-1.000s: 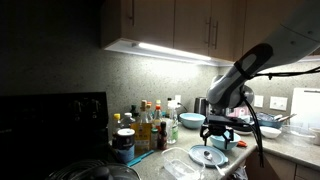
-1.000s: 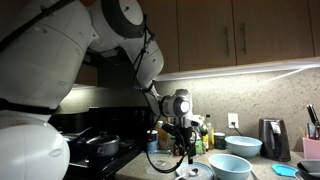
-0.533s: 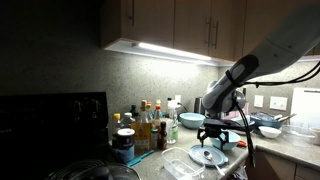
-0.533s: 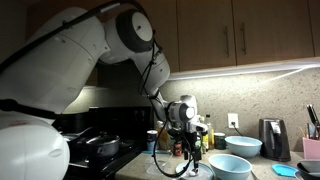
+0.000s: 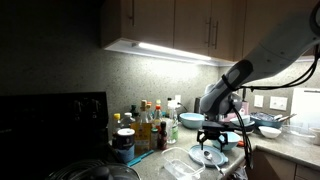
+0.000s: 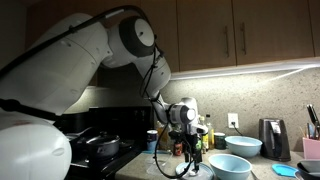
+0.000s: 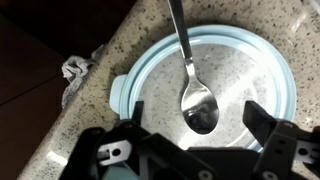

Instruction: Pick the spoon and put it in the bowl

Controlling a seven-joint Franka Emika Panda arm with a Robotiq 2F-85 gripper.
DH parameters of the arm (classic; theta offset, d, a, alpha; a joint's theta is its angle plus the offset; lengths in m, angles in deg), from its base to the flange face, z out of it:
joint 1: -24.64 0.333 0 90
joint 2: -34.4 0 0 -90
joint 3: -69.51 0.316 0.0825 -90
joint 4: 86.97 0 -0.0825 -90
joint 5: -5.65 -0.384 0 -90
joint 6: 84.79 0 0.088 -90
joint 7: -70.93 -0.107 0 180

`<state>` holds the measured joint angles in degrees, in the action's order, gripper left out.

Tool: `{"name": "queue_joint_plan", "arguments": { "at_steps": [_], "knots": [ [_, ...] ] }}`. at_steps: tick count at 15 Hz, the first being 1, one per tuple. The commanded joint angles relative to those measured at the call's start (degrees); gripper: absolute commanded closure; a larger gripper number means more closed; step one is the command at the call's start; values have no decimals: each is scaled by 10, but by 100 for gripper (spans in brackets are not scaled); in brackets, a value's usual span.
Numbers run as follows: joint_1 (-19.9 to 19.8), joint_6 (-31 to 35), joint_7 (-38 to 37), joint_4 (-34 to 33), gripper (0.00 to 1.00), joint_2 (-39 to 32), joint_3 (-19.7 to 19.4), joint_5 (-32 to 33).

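My gripper should next move down and toward the top of the wrist view, onto the spoon's handle just past the scoop [image 7: 189, 63], because my open fingers are on both sides of the scoop.
In the wrist view the spoon [image 7: 190, 75] lies on the flat pale-blue plate [image 7: 150, 70]. Its shiny scoop is nearest me and its handle runs away to the top edge. My gripper [image 7: 197, 125] is open, low over the plate, with one finger on each side of the scoop; it touches nothing. In both exterior views the gripper [image 5: 211, 141] [image 6: 187, 158] hangs just above the plate [image 5: 208, 157]; the spoon is plain to see in the first, lying on the plate below the open fingers. The wide light-blue bowl [image 6: 243, 146] [image 5: 190, 120] stands beyond the plate, near the wall.
A smaller teal bowl [image 6: 231, 165] sits beside the plate. Bottles and jars [image 5: 145, 127] crowd the counter, and a black toaster [image 6: 270, 139] stands by the wall. The counter edge [image 7: 75, 120] runs close to the plate, with a crumpled scrap [image 7: 75, 68] on it. A stove with pots [image 6: 100, 145] is nearby.
The arm has bent and lowered the gripper closer to the plate. The spoon and the dishes have not moved.
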<state>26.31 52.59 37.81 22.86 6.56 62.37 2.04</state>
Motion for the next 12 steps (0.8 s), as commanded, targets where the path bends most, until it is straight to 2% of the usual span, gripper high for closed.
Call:
{"name": "queue_joint_plan", "arguments": {
  "at_steps": [1, 4, 5, 6, 7, 12],
  "knots": [
    [0, -19, -1, 1, 0, 1, 0, -10],
    [-6, -25, 7, 5, 0, 1, 7, -27],
    [-6, -13, 13, 12, 0, 2, 9, -30],
    [12, 36, -22, 23, 0, 4, -12, -2],
    [3, -3, -1, 2, 0, -5, -2, -14],
    [9, 20, 19, 29, 0, 4, 1, -6]
  ]
}}
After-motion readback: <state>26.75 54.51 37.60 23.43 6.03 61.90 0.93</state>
